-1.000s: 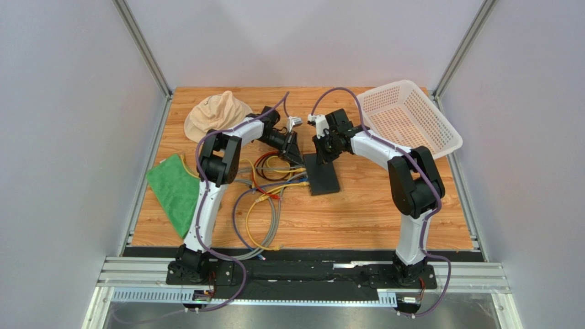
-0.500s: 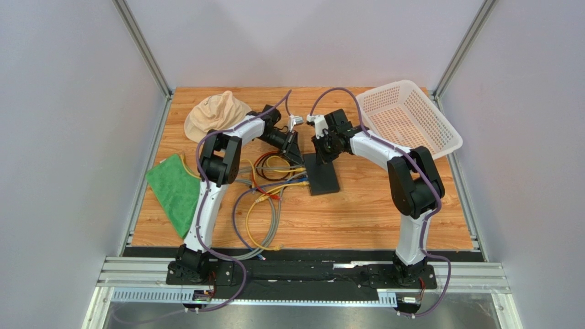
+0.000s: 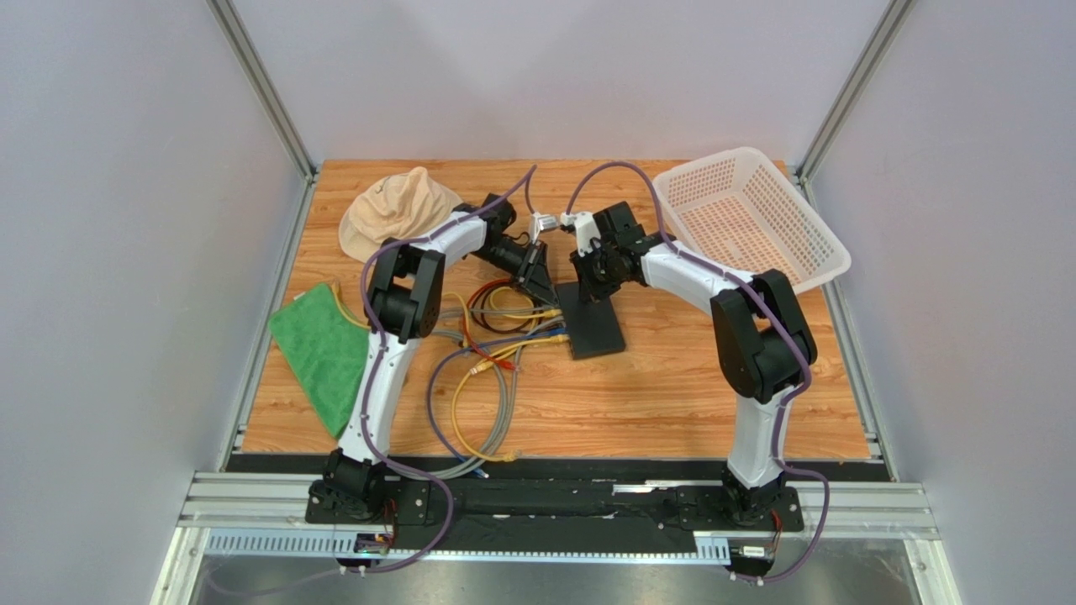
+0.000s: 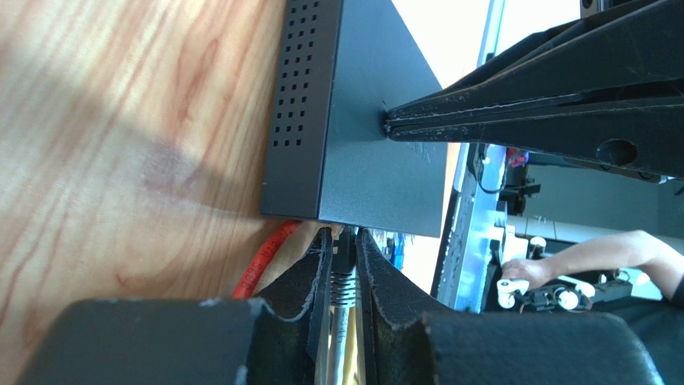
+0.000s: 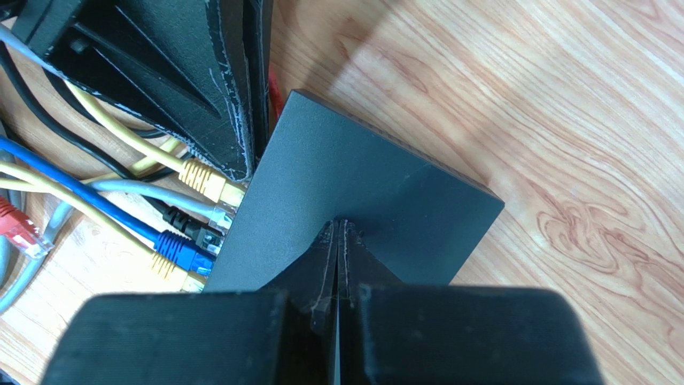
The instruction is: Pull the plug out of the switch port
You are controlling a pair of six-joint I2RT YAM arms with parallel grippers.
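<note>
The bare tabletop near the beige hat is to my left gripper's left in the top view, so I will next pull it there from the switch (image 3: 591, 322) and release the plug.
The switch (image 3: 591, 322) is a flat black box lying mid-table, also seen in the left wrist view (image 4: 361, 120) and the right wrist view (image 5: 361, 192). My left gripper (image 4: 345, 241) is shut on a plug with a grey ribbed boot (image 4: 344, 282) right at the switch's port edge; it shows from above (image 3: 543, 285). My right gripper (image 5: 339, 226) is shut, with its tips pressed on the switch's top face (image 3: 591, 284). Yellow (image 5: 205, 180), grey (image 5: 217, 215), black (image 5: 197, 233) and blue (image 5: 181, 253) plugs sit along the port side.
A white basket (image 3: 758, 214) stands at the back right. A beige hat (image 3: 398, 208) lies at the back left and a green cloth (image 3: 322, 347) at the left. Loose cable loops (image 3: 480, 391) lie to the left of the switch. A red cable (image 4: 265, 261) runs beside my left fingers.
The right wrist has edged slightly to the left. The loose cable loops have stayed still. Both grippers stay shut at the switch.
</note>
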